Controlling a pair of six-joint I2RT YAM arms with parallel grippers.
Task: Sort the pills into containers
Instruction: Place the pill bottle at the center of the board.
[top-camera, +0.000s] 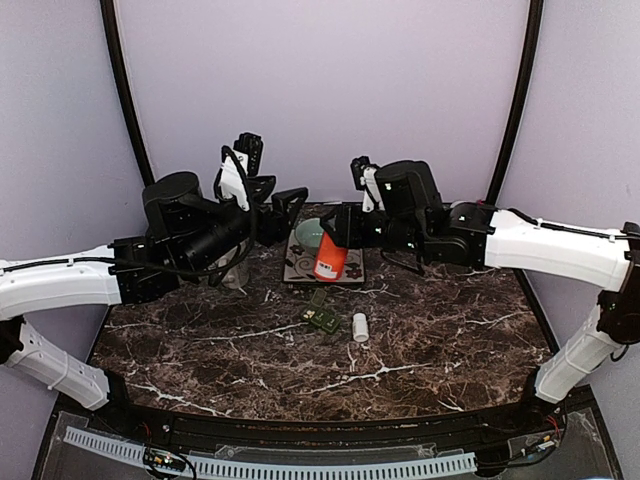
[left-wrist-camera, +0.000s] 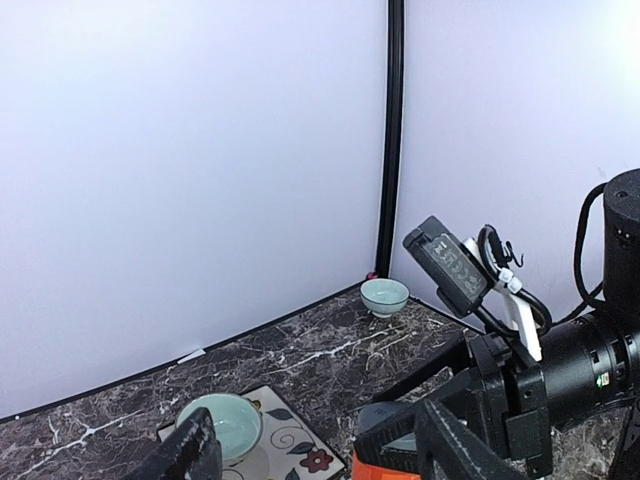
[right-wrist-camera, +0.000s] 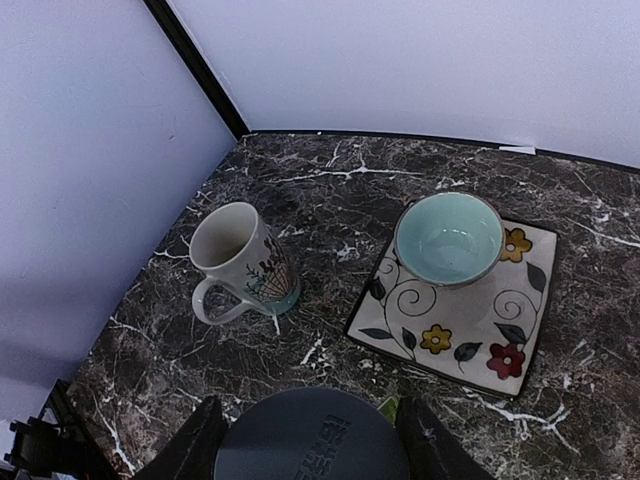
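Note:
My right gripper swings right in the top view next, lowers the bottle (top-camera: 330, 258) and releases it, since bare marble (top-camera: 418, 289) beside the plate lies below on that side.
The containers, a small dark green pill box (top-camera: 320, 318), lie on the marble in front of the plate; a sliver of green (right-wrist-camera: 392, 405) shows by the bottle. My right gripper (top-camera: 335, 235) (right-wrist-camera: 312, 440) is shut on the orange bottle (top-camera: 330, 258), tilted over the plate's near edge, its dark round end (right-wrist-camera: 310, 445) filling the gap between the fingers. A small white bottle (top-camera: 360, 326) lies right of the pill box. My left gripper (top-camera: 280, 205) (left-wrist-camera: 320, 460) hangs open just left of the bottle (left-wrist-camera: 385, 468), holding nothing. No pills show.
A flowered square plate (top-camera: 345, 275) (right-wrist-camera: 470, 330) carries a pale green bowl (top-camera: 309, 236) (right-wrist-camera: 449, 238). A patterned mug (right-wrist-camera: 240, 262) (top-camera: 236, 270) stands left of it, half hidden under my left arm. Another small bowl (left-wrist-camera: 384, 296) sits in the far right corner.

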